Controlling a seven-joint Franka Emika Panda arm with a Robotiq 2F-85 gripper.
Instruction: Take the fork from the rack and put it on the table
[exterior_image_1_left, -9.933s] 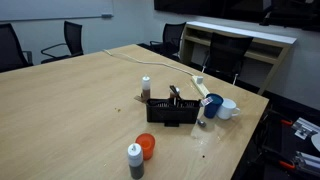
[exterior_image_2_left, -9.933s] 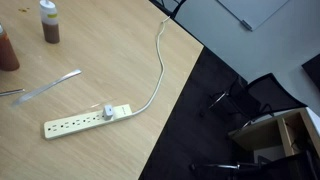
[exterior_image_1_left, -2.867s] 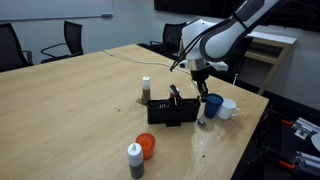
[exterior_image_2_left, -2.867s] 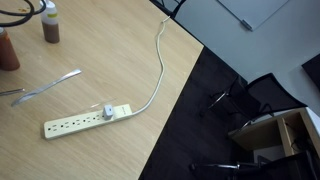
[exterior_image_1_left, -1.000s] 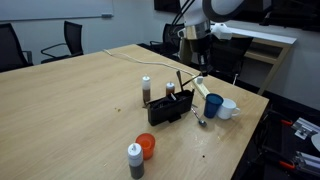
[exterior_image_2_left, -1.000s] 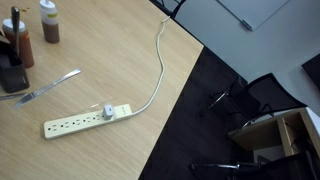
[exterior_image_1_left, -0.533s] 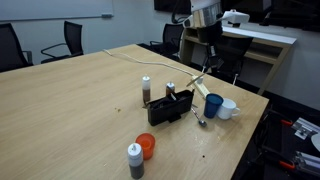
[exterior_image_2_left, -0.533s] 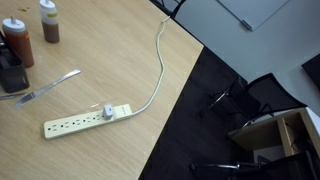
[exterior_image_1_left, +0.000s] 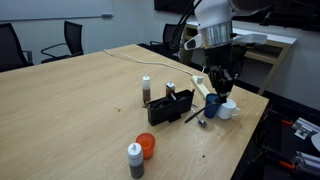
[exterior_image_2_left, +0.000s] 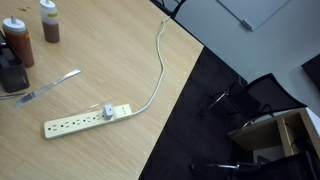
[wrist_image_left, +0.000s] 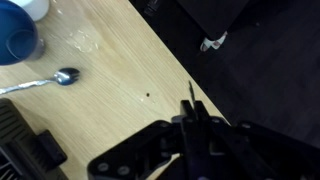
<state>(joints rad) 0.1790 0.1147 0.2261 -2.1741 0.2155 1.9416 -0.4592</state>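
Observation:
The table beside the spoon is bare, and the fork (exterior_image_1_left: 196, 113) still hangs above it. My gripper needs to move down toward the clear spot on the table next and let go of the fork's handle.
My gripper (exterior_image_1_left: 218, 88) hangs over the light-wood table (exterior_image_1_left: 80, 100) just right of the black rack (exterior_image_1_left: 170, 107), close above the blue cup (exterior_image_1_left: 212, 103). It is shut on the fork (exterior_image_1_left: 196, 113), a thin utensil that looks dark here. The fork slants down from the fingers towards the table beside the rack. In the wrist view the gripper (wrist_image_left: 192, 110) is shut, and the fork's thin tip (wrist_image_left: 190, 93) sticks out past the fingers over the table edge. The rack's corner (wrist_image_left: 25, 150) shows at the lower left. In an exterior view the rack (exterior_image_2_left: 12, 72) sits at the left edge.
A spoon (exterior_image_1_left: 200, 122) (wrist_image_left: 40, 82) lies by the rack. The blue cup and a white cup (exterior_image_1_left: 228, 108) stand near the table's edge. Two sauce bottles (exterior_image_1_left: 146, 92) stand behind the rack, an orange cup (exterior_image_1_left: 146, 145) and a grey bottle (exterior_image_1_left: 134, 158) in front. A power strip (exterior_image_2_left: 85, 120) lies nearby.
The gripper has come down from high above the rack and moved towards the cups, carrying the fork. The fork now slants low beside the rack. The rack has turned and one sauce bottle has shifted; the other bottles stay put.

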